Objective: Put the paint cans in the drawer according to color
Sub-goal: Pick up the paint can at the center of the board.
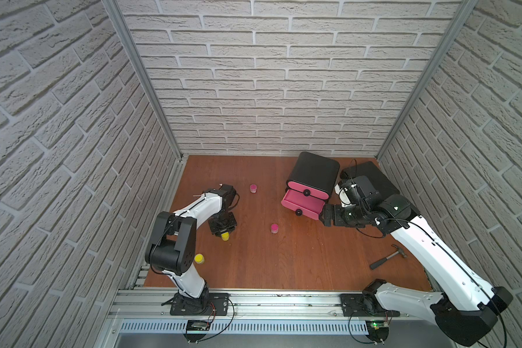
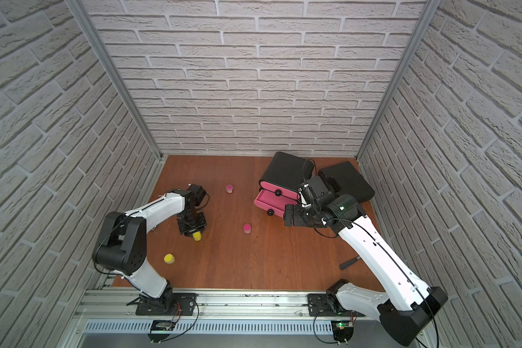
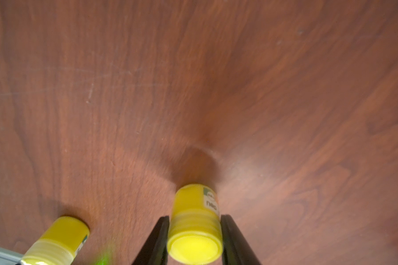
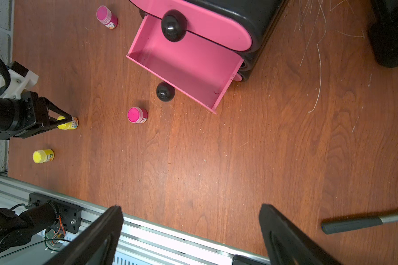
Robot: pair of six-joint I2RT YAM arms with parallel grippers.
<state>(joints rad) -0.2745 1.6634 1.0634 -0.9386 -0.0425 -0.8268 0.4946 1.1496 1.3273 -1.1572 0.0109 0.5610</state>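
The end of the middle drawer [image 4: 186, 66] by the pink cans is open and empty. My left gripper will next rise outward over it and let go of the yellow can inside.
A yellow paint can [image 3: 194, 229] stands on the wooden floor with my left gripper [image 3: 195, 217] shut on its ribbed lid, one finger against each side; both top views show it [image 1: 225, 237] [image 2: 196, 235]. A second yellow paint can [image 1: 199, 258] [image 3: 60, 241] stands close by, near the left arm's base. Two pink paint cans [image 1: 253, 188] [image 1: 274, 228] stand farther out. The drawer cabinet [image 1: 314, 171] has its middle drawer [image 4: 186, 66] pulled out and empty. My right gripper [image 4: 191, 207] [image 1: 324, 215] is open and holds nothing, just right of that drawer.
A grey hammer [image 1: 387, 260] [image 4: 363, 221] lies at the right, under the right arm. A flat black case [image 1: 371, 177] sits behind the right wrist, beside the cabinet. Brick walls close three sides; a metal rail [image 1: 284, 301] runs along the front.
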